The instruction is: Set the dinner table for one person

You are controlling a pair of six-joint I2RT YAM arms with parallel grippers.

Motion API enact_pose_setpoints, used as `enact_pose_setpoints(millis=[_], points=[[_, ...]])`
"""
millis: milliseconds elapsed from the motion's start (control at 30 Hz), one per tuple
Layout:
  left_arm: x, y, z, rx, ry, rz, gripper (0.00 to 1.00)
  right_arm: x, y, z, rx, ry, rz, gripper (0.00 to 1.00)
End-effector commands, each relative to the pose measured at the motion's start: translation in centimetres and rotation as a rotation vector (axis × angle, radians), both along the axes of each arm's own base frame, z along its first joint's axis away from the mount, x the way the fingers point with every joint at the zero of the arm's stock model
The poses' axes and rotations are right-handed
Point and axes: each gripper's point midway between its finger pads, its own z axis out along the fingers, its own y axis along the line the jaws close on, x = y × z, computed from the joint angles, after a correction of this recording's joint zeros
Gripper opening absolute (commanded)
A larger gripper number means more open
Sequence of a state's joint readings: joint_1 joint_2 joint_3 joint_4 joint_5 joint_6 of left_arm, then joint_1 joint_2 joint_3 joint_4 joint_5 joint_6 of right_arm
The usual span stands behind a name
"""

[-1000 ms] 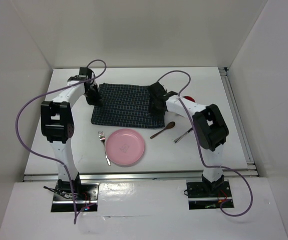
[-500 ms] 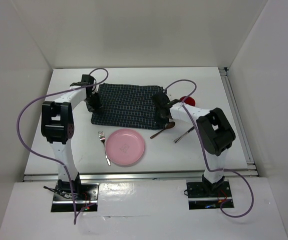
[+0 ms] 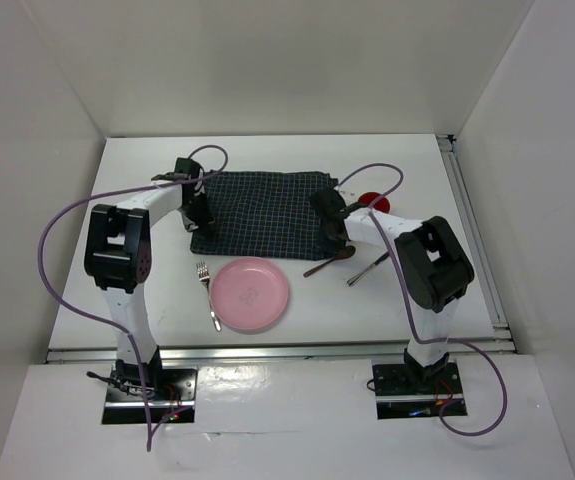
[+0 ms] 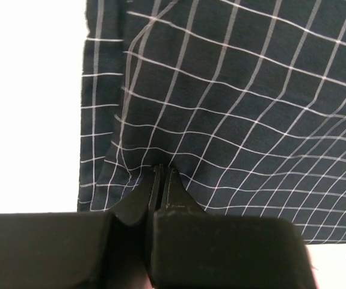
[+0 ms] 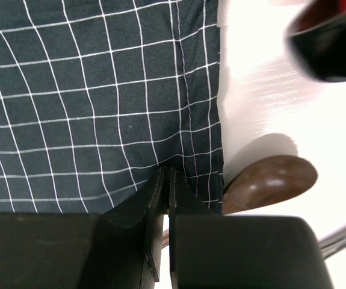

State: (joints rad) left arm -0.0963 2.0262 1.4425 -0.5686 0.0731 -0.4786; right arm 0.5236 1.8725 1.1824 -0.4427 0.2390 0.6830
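Observation:
The cloth lies spread out flat, so the robot's right gripper needs to stay low next, hardly shift, and open to let go of the mat's edge (image 5: 200, 171) beside the wooden spoon.
A dark navy checked cloth mat (image 3: 263, 212) lies on the white dinner table (image 3: 137, 290), towards the back. My left gripper (image 3: 200, 212) is shut on the mat's left edge; in the left wrist view (image 4: 160, 170) the cloth puckers at the closed tips. My right gripper (image 3: 334, 226) is shut on the mat's right edge, as the right wrist view (image 5: 165, 171) shows. A pink plate (image 3: 251, 293) sits in front of the mat, with a fork (image 3: 207, 294) to its left. A brown wooden spoon (image 3: 327, 260) lies beside my right gripper and also shows in the right wrist view (image 5: 269, 183).
A metal utensil (image 3: 366, 268) lies right of the spoon. A red object (image 3: 373, 200) sits behind my right arm. Purple cables loop over both arms. White walls enclose the table on three sides, and a metal rail (image 3: 477, 240) runs along the right edge.
Both grippers have moved to the right with the mat pinched between them, so the mat has slid right and its right edge now reaches the spoon.

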Motion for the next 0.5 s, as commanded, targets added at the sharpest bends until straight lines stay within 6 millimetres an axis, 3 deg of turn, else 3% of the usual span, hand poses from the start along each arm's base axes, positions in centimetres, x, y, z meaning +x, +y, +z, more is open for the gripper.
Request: enact_pose_setpoints(millis=[0,133,267,433,467], points=[[-3.2,-1.6,-1.6,0.011,0.090,-0.030,0.00,-2.3,-3.3,-1.7,-0.110,0.077,-0.046,0.03],[-4.0,-1.7,-1.2,0.017,0.088,-0.028,0.00,-2.4,-3.6,-0.8,-0.121,0.076,-0.050,0.03],[-3.2,-2.2,0.6,0.015,0.054,-0.046,0.00,-1.0,-2.6,2.9,-0.079,-0.011,-0.048,0.03],[-2.1,-2.2,4.0,0.035,-0.019,-0.043,0.00,0.4,0.9,9.5,0.043,-0.144,0.046,0.14],[-2.1,-2.0,4.8,0.046,-0.027,-0.039,0.00,0.3,1.5,10.3,0.077,-0.149,0.075,0.26]])
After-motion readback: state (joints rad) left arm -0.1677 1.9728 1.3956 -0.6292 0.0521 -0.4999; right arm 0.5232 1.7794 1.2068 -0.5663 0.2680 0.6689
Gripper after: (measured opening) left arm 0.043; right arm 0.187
